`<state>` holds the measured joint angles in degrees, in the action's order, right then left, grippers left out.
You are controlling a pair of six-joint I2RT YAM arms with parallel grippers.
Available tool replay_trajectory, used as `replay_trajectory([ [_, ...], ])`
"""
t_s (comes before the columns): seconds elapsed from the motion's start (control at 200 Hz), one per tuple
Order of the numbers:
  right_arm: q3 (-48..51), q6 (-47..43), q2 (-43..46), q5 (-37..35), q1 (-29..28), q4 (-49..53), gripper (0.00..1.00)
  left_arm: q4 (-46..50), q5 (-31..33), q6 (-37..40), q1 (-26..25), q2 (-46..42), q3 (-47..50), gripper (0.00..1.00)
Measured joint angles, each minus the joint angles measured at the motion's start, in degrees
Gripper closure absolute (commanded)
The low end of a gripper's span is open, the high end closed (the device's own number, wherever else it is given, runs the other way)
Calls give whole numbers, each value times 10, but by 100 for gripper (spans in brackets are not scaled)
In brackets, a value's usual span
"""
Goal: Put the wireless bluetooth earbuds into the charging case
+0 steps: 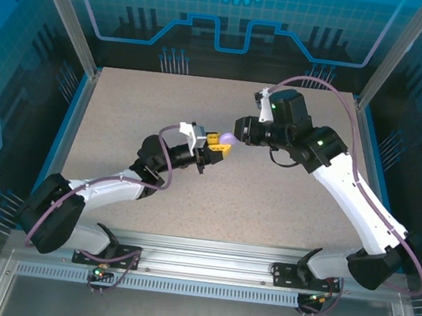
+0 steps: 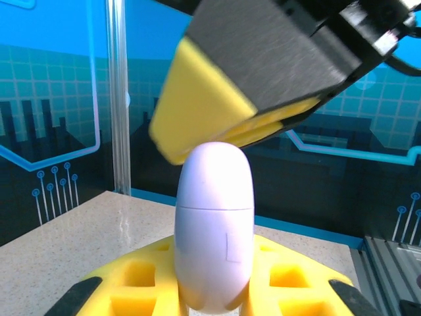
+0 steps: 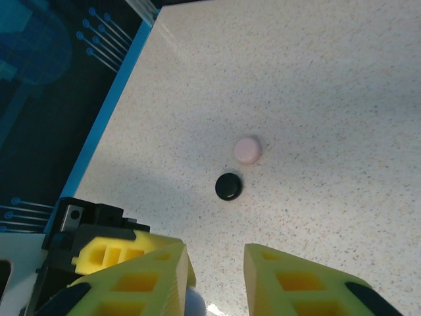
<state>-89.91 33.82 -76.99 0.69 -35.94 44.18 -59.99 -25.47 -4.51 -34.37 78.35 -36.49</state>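
The charging case's lid is already shut, so I should tilt my left gripper downward and lower it to the bare tabletop below, to release the case upright.
A lavender egg-shaped charging case stands upright between the yellow fingers of my left gripper, which is shut on it. The case's lid is closed, with a seam line across it. In the top view the case is held above the middle of the table. My right gripper hovers right beside it, and one of its yellow fingers is close to the case's lid. From the right wrist, the right gripper is open and the lavender case peeks out beside its left finger. The earbuds are out of view.
A round pale pink case and a round black case lie side by side on the speckled tabletop below the right gripper. A blue rim and dark and blue patterned panels bound the table.
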Motion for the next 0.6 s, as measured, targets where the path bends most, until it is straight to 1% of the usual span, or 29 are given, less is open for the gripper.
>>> replay_trajectory([
  [0.175,7,11,32,-37,8,-3,64,-9,8,-3,1,1,10,100],
  [0.335,62,22,61,-66,15,-12,61,-13,17,-22,1,10,20,100],
  [0.5,142,41,86,-90,22,-24,55,-15,34,-73,1,44,29,100],
  [0.6,175,54,93,-101,23,-29,49,-14,47,-114,-3,82,35,100],
])
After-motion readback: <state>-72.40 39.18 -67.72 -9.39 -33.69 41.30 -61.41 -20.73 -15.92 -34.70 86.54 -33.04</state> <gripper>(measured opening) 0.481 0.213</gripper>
